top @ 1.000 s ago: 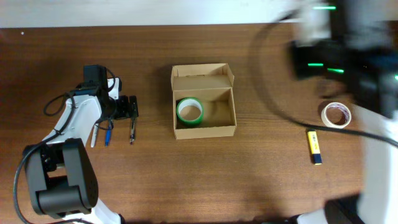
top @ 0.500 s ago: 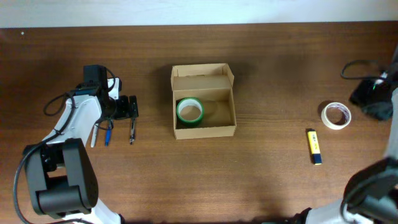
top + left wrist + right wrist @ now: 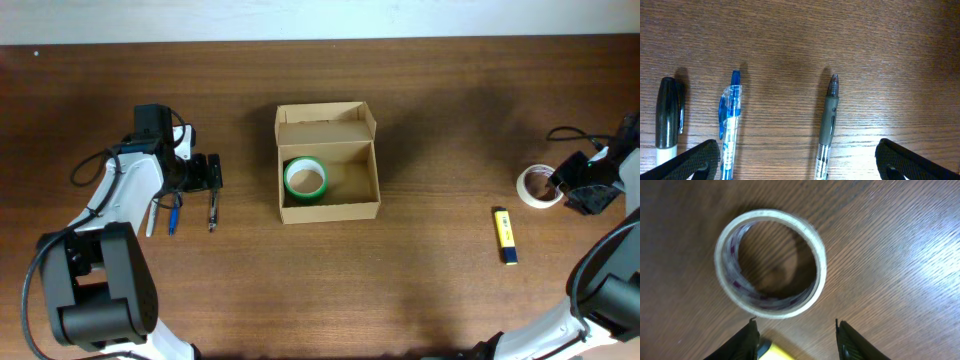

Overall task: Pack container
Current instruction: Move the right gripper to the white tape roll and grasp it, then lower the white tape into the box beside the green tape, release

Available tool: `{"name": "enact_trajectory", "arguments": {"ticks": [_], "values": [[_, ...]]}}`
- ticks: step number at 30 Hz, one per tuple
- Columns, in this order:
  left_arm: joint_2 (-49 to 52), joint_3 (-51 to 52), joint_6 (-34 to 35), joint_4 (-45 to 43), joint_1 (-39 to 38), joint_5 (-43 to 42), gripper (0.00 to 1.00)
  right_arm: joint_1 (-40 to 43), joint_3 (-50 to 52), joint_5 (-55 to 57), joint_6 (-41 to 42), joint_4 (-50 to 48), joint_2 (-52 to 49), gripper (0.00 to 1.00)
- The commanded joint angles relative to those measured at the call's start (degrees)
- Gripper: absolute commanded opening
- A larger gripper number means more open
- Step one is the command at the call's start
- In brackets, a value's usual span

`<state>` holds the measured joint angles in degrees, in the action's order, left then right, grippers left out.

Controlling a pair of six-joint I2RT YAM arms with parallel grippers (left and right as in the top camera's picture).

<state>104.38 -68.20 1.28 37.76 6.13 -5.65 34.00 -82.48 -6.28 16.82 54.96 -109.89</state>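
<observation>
The right gripper should next move down onto the clear tape roll's rim farthest from the container, with one finger inside the roll, because the tape roll lies flat and its middle is open.
The container (image 3: 328,205), a tan cardboard box with its flap lid open at the back, stands mid-table with a green tape roll (image 3: 305,179) inside at its left. A clear tape roll (image 3: 538,186) lies at the far right and fills the right wrist view (image 3: 771,300). My right gripper (image 3: 572,186) is open and empty just beside that roll (image 3: 796,330). My left gripper (image 3: 210,176) is open and empty over a grey pen (image 3: 828,125) and a blue pen (image 3: 729,125).
A black marker (image 3: 667,120) lies left of the blue pen. The pens also show in the overhead view (image 3: 172,216). A yellow and blue marker (image 3: 507,236) lies in front of the clear tape roll, and its yellow end shows in the right wrist view (image 3: 777,352).
My right arm has swung out of the upper right of the overhead view and come down beside the clear tape roll. The left arm and the box have not moved.
</observation>
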Motion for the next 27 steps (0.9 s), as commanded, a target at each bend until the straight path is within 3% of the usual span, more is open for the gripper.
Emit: {"name": "enact_trajectory", "arguments": {"ticks": [1, 14, 16, 17, 18, 22, 27], "values": [[0.28, -0.68, -0.90, 0.02, 0.15, -0.57, 0.99, 0.26, 0.42, 3.34, 1.11, -0.63, -1.90, 0.50], [0.28, -0.68, -0.90, 0.02, 0.15, -0.57, 0.99, 0.26, 0.63, 5.53, 3.23, -2.19, -9.57, 0.49], [0.28, -0.68, -0.90, 0.02, 0.15, -0.57, 0.99, 0.26, 0.63, 5.46, 3.21, -2.12, -10.82, 0.33], [0.28, -0.68, -0.90, 0.02, 0.15, -0.57, 0.99, 0.26, 0.63, 5.27, 3.21, -2.08, -11.37, 0.14], [0.28, -0.68, -0.90, 0.02, 0.15, -0.57, 0.99, 0.26, 0.63, 5.01, 3.21, -1.97, -11.54, 0.04], [0.28, -0.68, -0.90, 0.02, 0.15, -0.59, 0.99, 0.15, 0.33, 1.44, 1.64, -1.92, -10.99, 0.04], [0.28, -0.68, -0.90, 0.02, 0.15, -0.57, 0.99, -0.02, -2.25, -16.92, -5.66, -1.68, -6.29, 0.04]]}}
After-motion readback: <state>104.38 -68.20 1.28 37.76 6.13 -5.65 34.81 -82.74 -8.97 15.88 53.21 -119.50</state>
